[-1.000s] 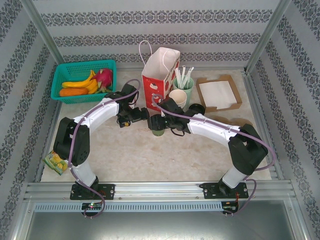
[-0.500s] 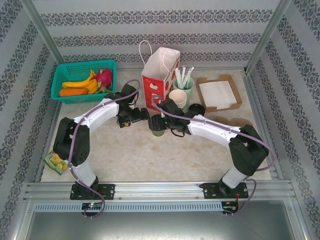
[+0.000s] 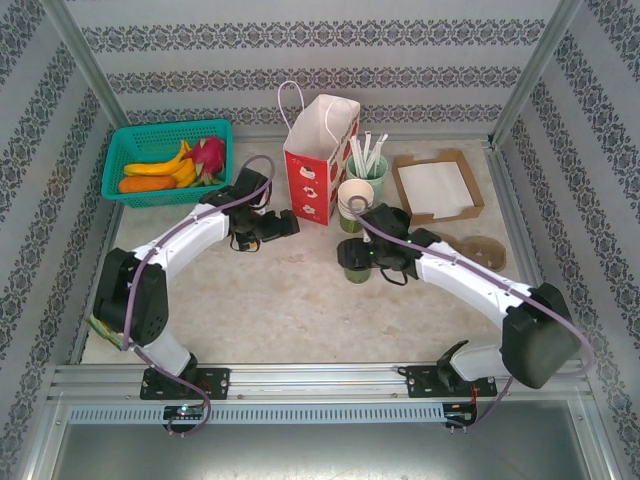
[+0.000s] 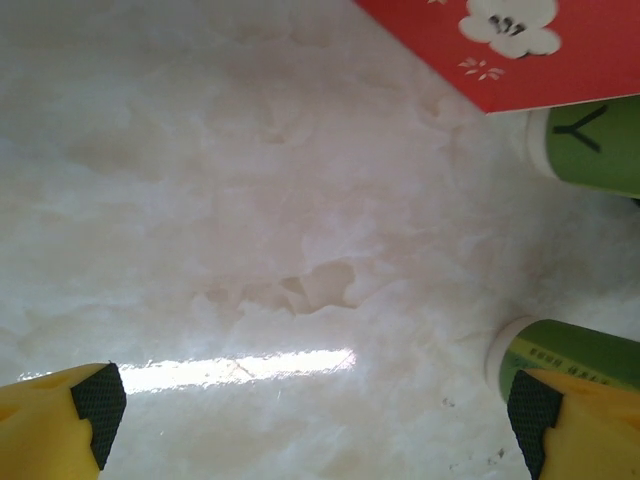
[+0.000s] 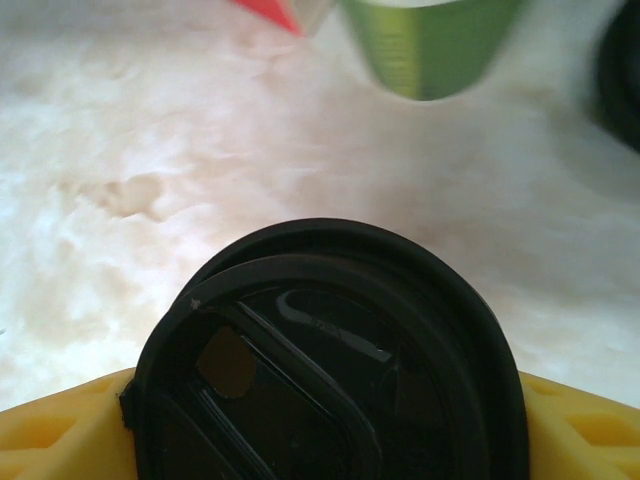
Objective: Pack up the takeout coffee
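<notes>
My right gripper swings the coffee [image 3: 357, 271] around the cup stack standing ahead next. It then releases it in the gap [image 3: 393, 197] beside the cardboard tray, since that gap lies outward.
The takeout coffee [image 3: 357, 271], a short green paper cup with a round black lid [image 5: 322, 352], is right of the table's centre, in front of the stack of lidless cups [image 3: 354, 197]. My right gripper [image 3: 358, 255] is shut on it, and its yellow fingers [image 5: 62, 432] press both sides just under the lid. Whether the cup's base touches the table I cannot tell. The red-and-white paper bag [image 3: 318, 160] stands open at the back centre. My left gripper [image 3: 284, 226] is open and empty beside the bag's lower left corner. Its wrist view shows the bag [image 4: 520, 45] and the coffee [image 4: 572, 352].
A mint-green cup with white straws [image 3: 368, 160] stands behind the cup stack. A cardboard tray [image 3: 437, 187] with white paper lies at the back right, with a brown cup carrier [image 3: 487, 250] in front of it. A teal fruit basket [image 3: 165, 160] fills the back left corner.
My right gripper has closed on the coffee and carried it to the right, away from my left gripper. The left arm has shifted slightly towards the bag and stays open.
</notes>
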